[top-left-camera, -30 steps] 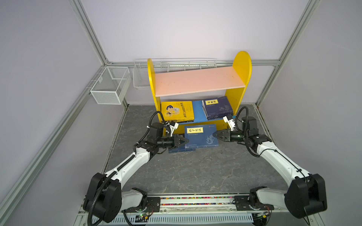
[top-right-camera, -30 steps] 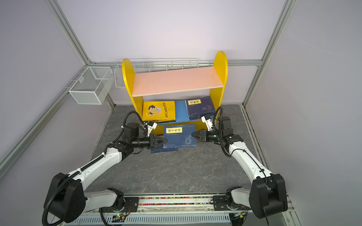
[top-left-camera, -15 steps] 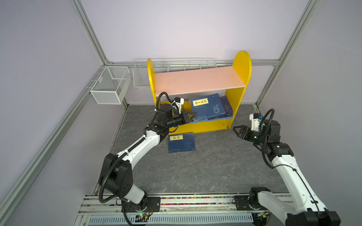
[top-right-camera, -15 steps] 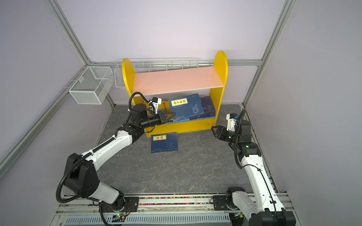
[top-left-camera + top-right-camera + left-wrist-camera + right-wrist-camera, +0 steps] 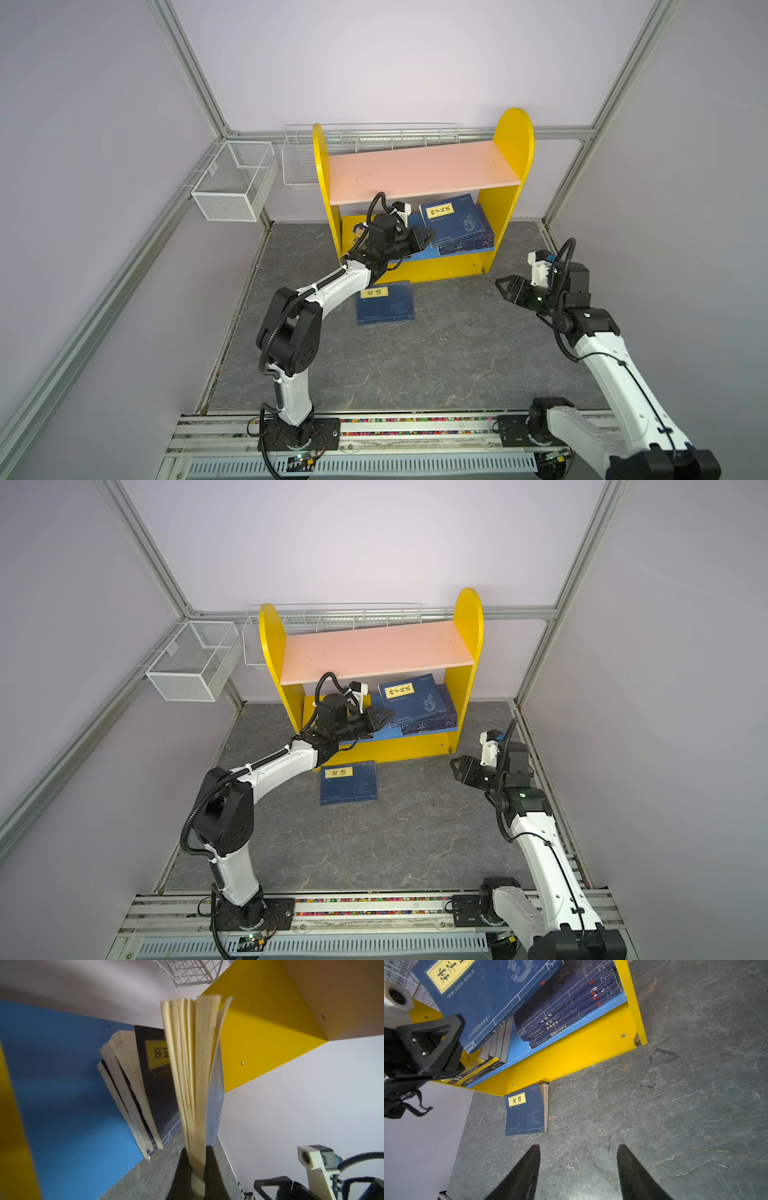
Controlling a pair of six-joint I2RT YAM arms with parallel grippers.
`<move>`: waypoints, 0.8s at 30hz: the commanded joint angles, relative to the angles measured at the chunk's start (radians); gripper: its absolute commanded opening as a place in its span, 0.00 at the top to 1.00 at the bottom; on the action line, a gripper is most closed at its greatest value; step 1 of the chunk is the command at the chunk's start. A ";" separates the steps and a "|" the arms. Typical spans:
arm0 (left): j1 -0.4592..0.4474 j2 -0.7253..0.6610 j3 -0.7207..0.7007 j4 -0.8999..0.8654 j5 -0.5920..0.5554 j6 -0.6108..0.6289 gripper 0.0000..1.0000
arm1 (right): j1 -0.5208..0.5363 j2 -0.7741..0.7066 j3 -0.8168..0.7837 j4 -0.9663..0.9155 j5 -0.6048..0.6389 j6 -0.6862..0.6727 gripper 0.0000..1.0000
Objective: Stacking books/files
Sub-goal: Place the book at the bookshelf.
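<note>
My left gripper carries its book toward the yellow side panel next, over the stack of navy books, and releases it, since its held edge juts past them.
My left gripper [image 5: 428, 239] [image 5: 196, 1159] is shut on the corner of a navy book with a pale-yellow label [image 5: 453, 216] [image 5: 409, 698] [image 5: 488, 997]. It holds the book tilted over the stack of navy books [image 5: 469, 245] [image 5: 571, 1007] on the right of the blue lower shelf. The held book's pages [image 5: 193, 1076] fan out. Another navy book [image 5: 385, 302] [image 5: 526, 1109] lies flat on the floor in front of the shelf. My right gripper [image 5: 500, 286] [image 5: 578, 1155] hangs open and empty, to the right of the shelf and well clear of that book.
The yellow shelf unit with a pink top board [image 5: 424, 170] stands against the back wall. Yellow and black books [image 5: 475, 1072] lie on the lower shelf's left side, partly behind my left arm. Wire baskets [image 5: 232, 180] hang on the left and back rails.
A second ago both grippers held the navy book low in front of the shelf. The left has carried it up over the shelf stack; the right let go and drew back to the right.
</note>
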 commanded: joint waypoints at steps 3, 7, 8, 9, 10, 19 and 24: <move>-0.026 0.081 0.179 -0.105 -0.031 0.084 1.00 | -0.007 -0.005 -0.026 -0.015 0.037 -0.024 0.38; -0.031 0.137 0.249 -0.162 -0.039 0.074 1.00 | -0.007 -0.012 -0.035 -0.016 0.046 -0.026 0.38; -0.031 0.148 0.260 -0.168 -0.046 0.074 1.00 | -0.007 -0.016 -0.037 -0.014 0.047 -0.026 0.38; -0.031 0.155 0.267 -0.166 -0.055 0.071 1.00 | -0.007 -0.019 -0.040 -0.013 0.044 -0.027 0.38; -0.031 0.162 0.274 -0.165 -0.058 0.067 1.00 | -0.007 -0.021 -0.041 -0.013 0.045 -0.027 0.38; -0.031 0.217 0.359 -0.231 -0.078 0.077 1.00 | -0.007 -0.037 -0.047 -0.022 0.041 -0.034 0.38; -0.032 0.262 0.433 -0.339 -0.090 0.092 0.91 | -0.007 -0.044 -0.052 -0.019 0.040 -0.035 0.38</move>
